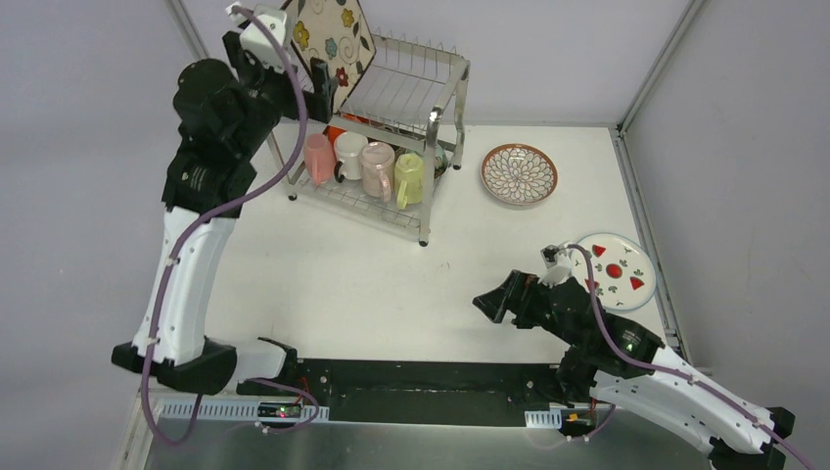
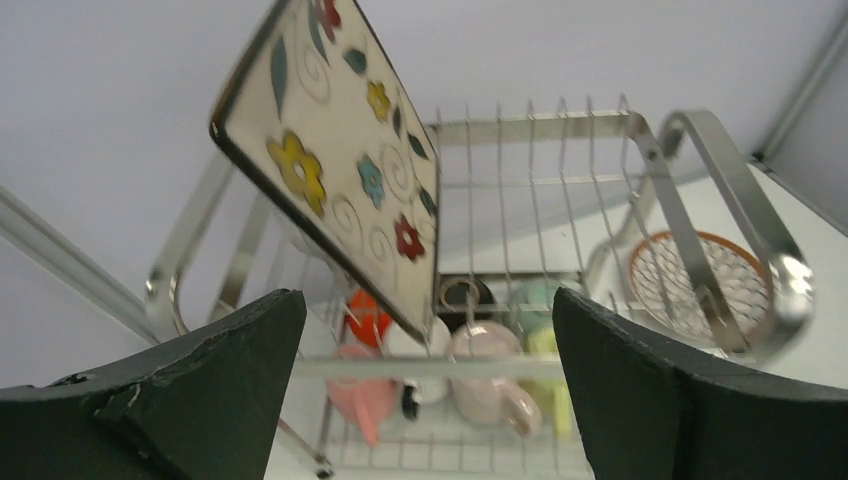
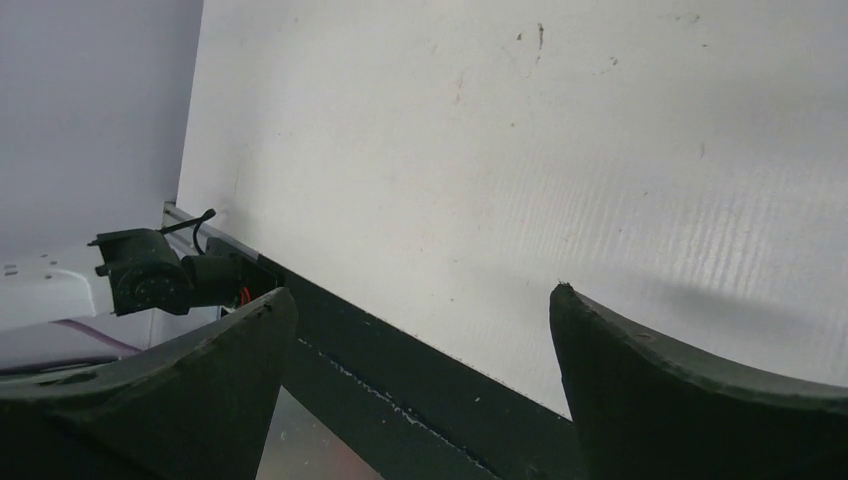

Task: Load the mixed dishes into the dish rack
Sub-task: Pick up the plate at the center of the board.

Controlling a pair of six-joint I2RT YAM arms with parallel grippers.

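Observation:
The brown-rimmed plate is still on the tabletop outside the rack (image 1: 432, 147), so my right gripper should next move outward and down onto the near rim of the brown-rimmed plate (image 1: 519, 173).
The steel dish rack (image 1: 432, 147) stands at the far left of the table. The square floral cream plate (image 1: 331, 39) stands tilted on its upper shelf; it also shows in the left wrist view (image 2: 330, 150). My left gripper (image 1: 319, 86) is open and empty just before the plate's lower edge. On the lower shelf sit a pink mug (image 1: 319, 157), a white mug (image 1: 349, 152), a pale pink mug (image 1: 377, 168) and a yellow-green mug (image 1: 409, 178), with an orange bowl (image 1: 337, 131) behind. The brown-rimmed plate (image 1: 519, 173) and white red-marked plate (image 1: 615, 269) lie on the table. My right gripper (image 1: 492, 299) is open and empty.
The rack's tubular frame (image 2: 700, 190) rises at the right in the left wrist view, with the brown-rimmed plate (image 2: 690, 280) seen through its wires. The right wrist view shows bare white table (image 3: 500, 150) and the black base strip (image 3: 400, 380) at the near edge.

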